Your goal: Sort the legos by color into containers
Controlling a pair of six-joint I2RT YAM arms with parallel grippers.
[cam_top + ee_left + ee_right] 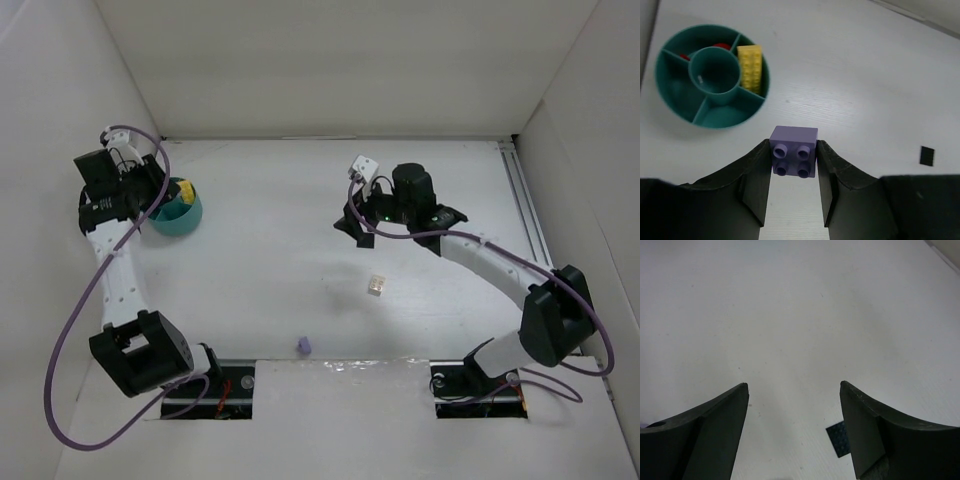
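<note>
I need to lower my left gripper toward the teal bowl [185, 215] next, then move the purple brick over the bowl's empty near section beside the yellow brick [750, 67].
My left gripper [793, 150] is shut on a lilac purple brick [793, 157], studs toward the camera, held above the table just right of the teal bowl [670, 95]. The bowl's compartments hold a yellow brick [750, 67] and red pieces [720, 46]. In the top view this gripper [155, 195] overlaps the bowl [185, 215] at the far left. My right gripper [793, 385] is open and empty over bare table, with the flat black square [837, 432] by its right finger. A cream brick [376, 285] and another purple brick [305, 345] lie loose on the table.
White walls enclose the table on the left, back and right. A metal rail [525, 200] runs along the right edge. The black square also shows in the left wrist view [927, 155], far right of the bowl.
</note>
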